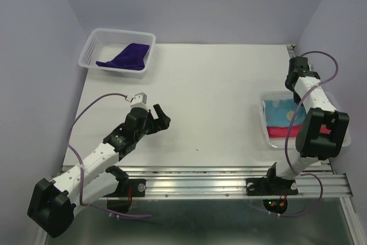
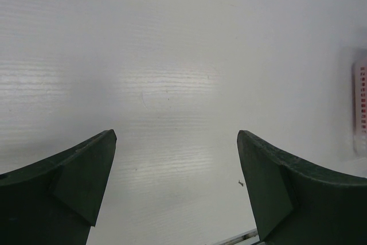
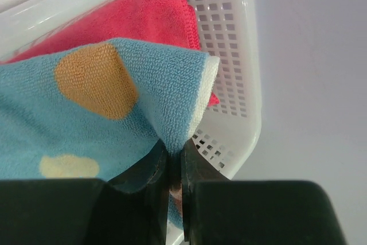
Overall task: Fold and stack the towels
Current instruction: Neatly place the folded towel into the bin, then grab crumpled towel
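Observation:
My left gripper reaches outward over the rim of the navy-purple towel's basket and down onto that towel's middle (image 1: 129,57) next, since it lies crumpled there, outward of the open gripper.
My right gripper (image 3: 175,154) is shut on a corner of a light blue towel with orange and yellow spots (image 3: 103,101). This towel lies over a bright pink towel (image 3: 149,18) in the white mesh basket (image 3: 235,55) at the right. In the top view the right gripper (image 1: 323,135) points down into that basket (image 1: 265,123), over the blue towel (image 1: 280,114) and the pink towel (image 1: 280,133). A dark navy-purple towel (image 1: 127,57) lies crumpled in the far-left basket (image 1: 94,47). My left gripper (image 1: 162,117) (image 2: 176,159) is open and empty, high over bare table.
The white table (image 1: 218,101) runs between the two baskets. A metal rail (image 1: 200,179) lines its near edge. Lilac walls close in on three sides. The right basket's edge (image 2: 360,107) shows at the right of the left wrist view.

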{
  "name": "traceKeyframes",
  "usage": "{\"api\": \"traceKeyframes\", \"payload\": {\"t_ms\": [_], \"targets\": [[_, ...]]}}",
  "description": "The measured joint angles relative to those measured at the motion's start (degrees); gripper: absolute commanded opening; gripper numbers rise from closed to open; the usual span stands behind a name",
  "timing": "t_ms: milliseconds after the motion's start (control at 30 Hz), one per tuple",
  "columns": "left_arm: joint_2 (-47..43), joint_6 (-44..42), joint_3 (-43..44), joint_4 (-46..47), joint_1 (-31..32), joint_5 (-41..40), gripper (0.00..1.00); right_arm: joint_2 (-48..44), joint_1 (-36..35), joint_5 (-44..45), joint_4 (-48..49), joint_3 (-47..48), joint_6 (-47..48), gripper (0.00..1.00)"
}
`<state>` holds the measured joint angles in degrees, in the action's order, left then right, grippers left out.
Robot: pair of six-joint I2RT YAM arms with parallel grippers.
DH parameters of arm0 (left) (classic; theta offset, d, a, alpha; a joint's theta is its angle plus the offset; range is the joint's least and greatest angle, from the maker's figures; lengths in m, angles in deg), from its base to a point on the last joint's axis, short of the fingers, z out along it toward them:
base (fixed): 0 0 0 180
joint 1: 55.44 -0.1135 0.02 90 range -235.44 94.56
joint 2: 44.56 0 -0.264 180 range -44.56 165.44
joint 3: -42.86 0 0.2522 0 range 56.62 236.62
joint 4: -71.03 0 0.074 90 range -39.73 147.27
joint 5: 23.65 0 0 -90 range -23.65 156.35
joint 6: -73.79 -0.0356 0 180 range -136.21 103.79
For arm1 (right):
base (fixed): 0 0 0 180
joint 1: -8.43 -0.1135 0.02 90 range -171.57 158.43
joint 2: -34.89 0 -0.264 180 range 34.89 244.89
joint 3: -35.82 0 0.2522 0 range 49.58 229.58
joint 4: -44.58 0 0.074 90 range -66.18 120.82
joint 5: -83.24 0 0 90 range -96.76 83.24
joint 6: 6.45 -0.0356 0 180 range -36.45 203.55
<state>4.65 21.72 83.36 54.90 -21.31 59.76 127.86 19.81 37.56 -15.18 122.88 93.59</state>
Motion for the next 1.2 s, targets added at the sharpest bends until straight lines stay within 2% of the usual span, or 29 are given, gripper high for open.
{"api": "traceKeyframes", "payload": {"t_ms": [67,100,133,167,233,300,500,667,767,833,933,1100,1200], "targets": [[0.5,0.0,0.0,0.0,0.0,-0.2,0.99,0.9,0.8,0.0,0.4,0.0,0.3,0.12],[0.7,0.0,0.0,0.0,0.0,-0.3,0.99,1.5,1.4,0.0,0.5,0.0,0.4,0.3],[1.0,0.0,0.0,0.0,0.0,-0.4,0.99,2.0,1.8,0.1,0.7,0.0,0.5,0.31],[1.2,-0.1,0.0,0.0,0.0,-0.5,0.99,2.4,2.2,0.2,1.0,0.0,0.6,0.39],[1.5,-0.2,0.0,0.0,0.0,-0.7,0.99,3.1,2.6,0.8,1.9,0.0,0.8,0.64],[1.5,-0.2,0.0,0.0,0.0,-0.9,0.99,3.5,2.9,1.2,2.7,0.0,0.7,1.0],[1.5,-0.2,0.0,0.0,0.0,-1.9,0.99,3.6,2.9,1.5,2.0,2.5,-1.8,1.0],[2.5,0.0,2.8,-2.6,-1.0,-4.8,0.99,-0.5,1.8,-6.3,1.2,8.0,-6.1,1.0],[5.9,-0.2,9.9,-3.8,-5.9,-5.4,0.99,-8.7,-3.5,-16.8,4.7,8.0,-10.4,1.0],[9.4,-0.7,15.9,-3.9,-11.5,-5.1,0.99,-14.7,-8.5,-26.5,10.9,6.8,-14.0,1.0],[15.7,-2.3,24.7,-3.4,-18.9,-6.0,0.99,-19.2,-15.0,-35.5,20.0,3.1,-18.6,1.0],[30.1,-6.7,42.7,-5.9,-27.8,-6.5,0.99,-16.6,-18.8,-46.4,31.3,-6.7,-25.8,1.0],[41.8,-11.3,55.6,-6.9,-31.8,-5.4,0.99,-13.4,-20.0,-48.9,32.8,-11.3,-28.1,1.0]]}}
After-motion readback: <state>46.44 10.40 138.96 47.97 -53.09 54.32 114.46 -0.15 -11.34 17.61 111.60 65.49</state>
